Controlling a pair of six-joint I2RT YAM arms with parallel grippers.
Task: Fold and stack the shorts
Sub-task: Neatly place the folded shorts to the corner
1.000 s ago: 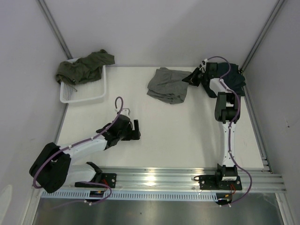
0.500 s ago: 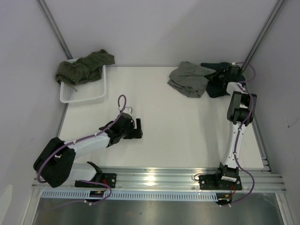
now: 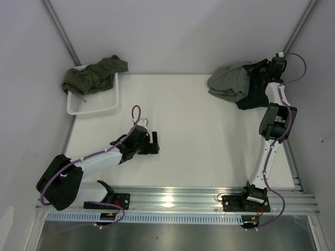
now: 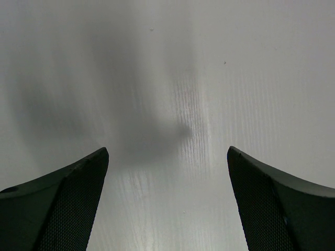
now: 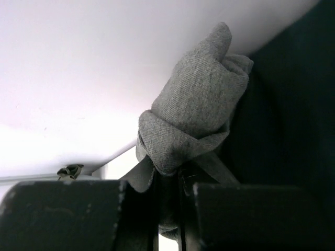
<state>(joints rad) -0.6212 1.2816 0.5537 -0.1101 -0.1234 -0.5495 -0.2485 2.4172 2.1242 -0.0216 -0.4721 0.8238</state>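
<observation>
The right gripper draws the grey shorts' fold to the right in the top view next and opens over the navy shorts (image 3: 257, 91) (image 5: 285, 117), as the grey shorts still lie partly beside them.
The light grey shorts (image 3: 229, 81) hang bunched at the far right corner, pinched by my right gripper (image 3: 260, 71), which is shut on a fold of them (image 5: 191, 123). Dark navy shorts (image 3: 252, 94) lie under and beside the grey ones, against the right rail; they fill the right side of the right wrist view (image 5: 293, 120). Olive green shorts (image 3: 94, 75) are heaped in the basket at the far left. My left gripper (image 3: 155, 143) hovers low over bare table left of the middle, open, with nothing between its fingers (image 4: 68, 201).
A white mesh basket (image 3: 99, 107) stands at the far left corner, holding the olive shorts. Slanted frame posts rise at the far corners. A metal rail (image 3: 178, 198) runs along the near edge with both arm bases on it.
My right gripper has carried the grey shorts from the middle back to the far right corner, onto the navy shorts. The left arm shifted slightly right, still open.
</observation>
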